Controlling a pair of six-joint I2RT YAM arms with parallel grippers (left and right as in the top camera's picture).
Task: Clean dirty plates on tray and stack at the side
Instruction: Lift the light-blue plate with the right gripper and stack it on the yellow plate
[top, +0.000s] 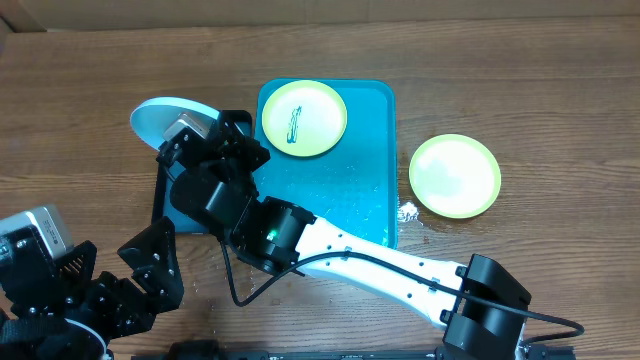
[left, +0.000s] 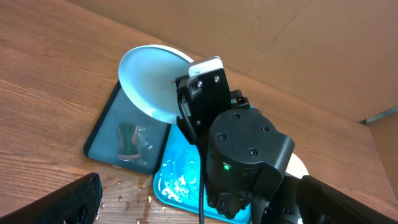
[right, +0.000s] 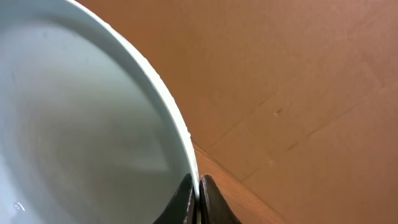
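Note:
Next I will swing my right gripper past the turquoise tray (top: 370, 160), then down onto the smear-free yellow-green plate to release, as that lies to its right in the overhead view.
My right gripper (top: 196, 128) is shut on the rim of the light blue plate (top: 160, 113) and holds it tilted over the black tray (top: 162, 205). In the right wrist view the fingers (right: 198, 194) pinch the plate's edge (right: 81, 124). A yellow-green plate with a dark smear (top: 304, 117) lies on the turquoise tray (top: 370, 160). A second yellow-green plate (top: 455, 175), with no smear, lies on the table to the tray's right. My left gripper (top: 140, 272) is open and empty at the front left. The left wrist view shows the blue plate (left: 149, 81) and the wet tray (left: 177, 180).
The black tray (left: 102, 134) holds water and a dark teal object (left: 127, 140). Water drops and white foam (top: 408, 212) lie by the turquoise tray's right edge. My right arm (top: 380, 265) stretches across the front of the table. A cardboard wall (left: 280, 43) stands behind.

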